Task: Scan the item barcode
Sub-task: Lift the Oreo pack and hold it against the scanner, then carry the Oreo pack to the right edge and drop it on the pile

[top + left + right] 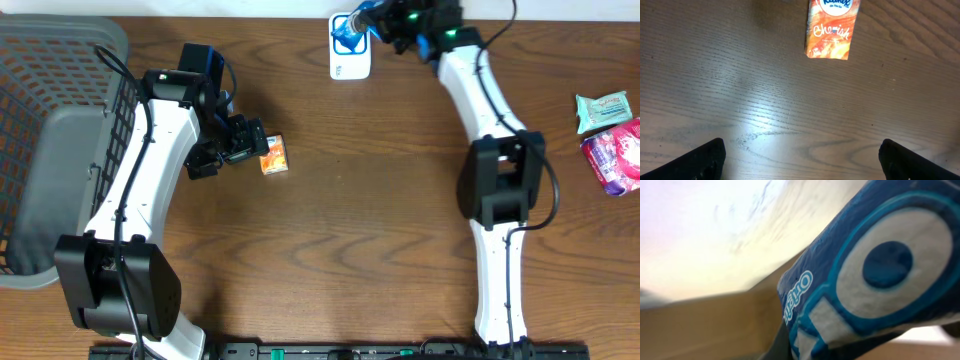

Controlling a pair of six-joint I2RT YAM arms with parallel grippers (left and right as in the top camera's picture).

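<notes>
My right gripper needs to carry the Oreo packet [347,35] over the teal and pink packets, lower it and release it, because they lie to the gripper's right in the overhead view.
A blue Oreo packet [347,35] hangs at the table's far edge, directly over a white scanner block [350,64]. My right gripper [368,22] is shut on it. In the right wrist view the blue packet [880,270] fills most of the picture, with dark fingers [790,347] under it. An orange tissue packet [274,156] lies flat on the wood at centre left. My left gripper [250,142] stands open just left of it, with nothing between its fingers. In the left wrist view the orange packet [832,27] lies ahead of the open left gripper [800,160].
A grey wire basket [50,150] fills the left edge of the table, close behind the left arm. A teal packet [603,108] and a pink packet [618,155] lie at the right edge.
</notes>
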